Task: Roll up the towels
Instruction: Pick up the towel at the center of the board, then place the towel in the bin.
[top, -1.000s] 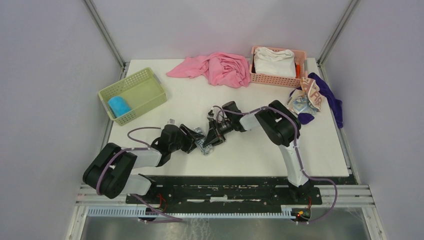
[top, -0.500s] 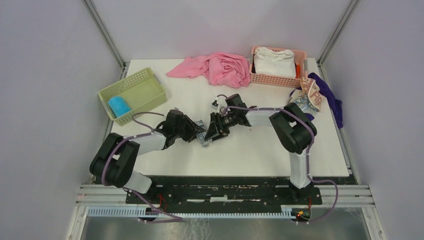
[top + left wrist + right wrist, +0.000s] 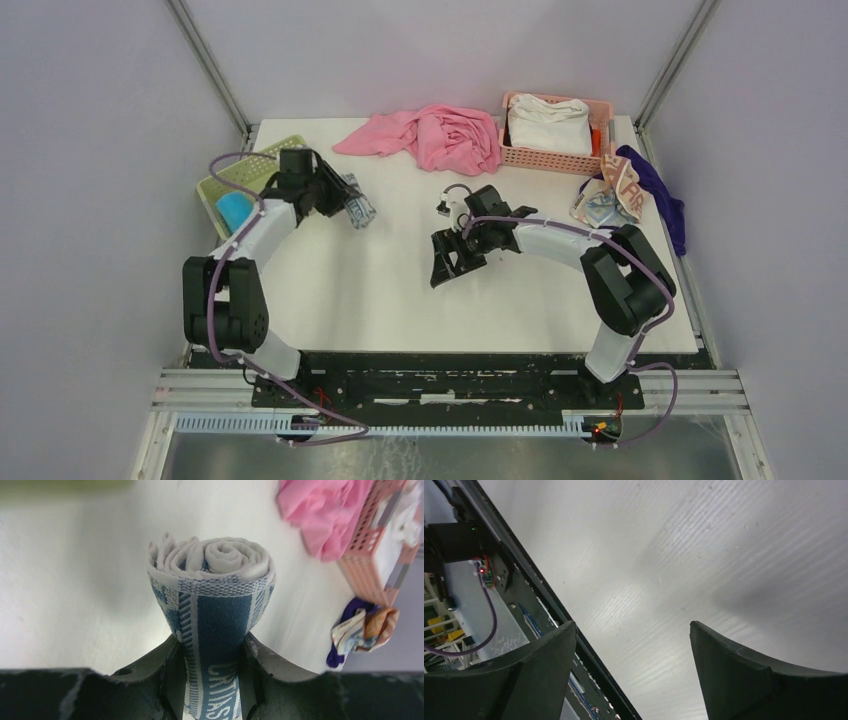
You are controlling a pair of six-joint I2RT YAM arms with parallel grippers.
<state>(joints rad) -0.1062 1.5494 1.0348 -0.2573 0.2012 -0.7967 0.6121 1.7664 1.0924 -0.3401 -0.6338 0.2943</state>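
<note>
Next I should move my left gripper left in the top view and down into the green basket beside the blue towel point(image 3: 238, 211), since one roll already lies there.
My left gripper point(image 3: 354, 210) is shut on a rolled white towel with dark blue print point(image 3: 360, 213), held above the table just right of the green basket point(image 3: 222, 186). In the left wrist view the roll point(image 3: 215, 595) stands out of the left gripper point(image 3: 212, 680), its spiral end toward the camera. A rolled bright blue towel point(image 3: 238, 211) lies in the green basket. The cream towel with lettering point(image 3: 612, 196) lies crumpled at the right edge. My right gripper point(image 3: 443, 268) hangs open and holds nothing over the middle of the table; the right wrist view shows only bare table between its fingers point(image 3: 544, 665).
A large pink cloth point(image 3: 440, 135) lies at the back centre. A pink basket point(image 3: 555, 157) with a white cloth point(image 3: 545, 120) stands at the back right. A purple cloth point(image 3: 668, 208) lies under the cream towel. The table's front rail point(image 3: 524, 585) shows near the right gripper.
The left arm swung from the table's middle to the back left, carrying the rolled towel. The right gripper let go of the roll, opened wide and drew back slightly to the right.
</note>
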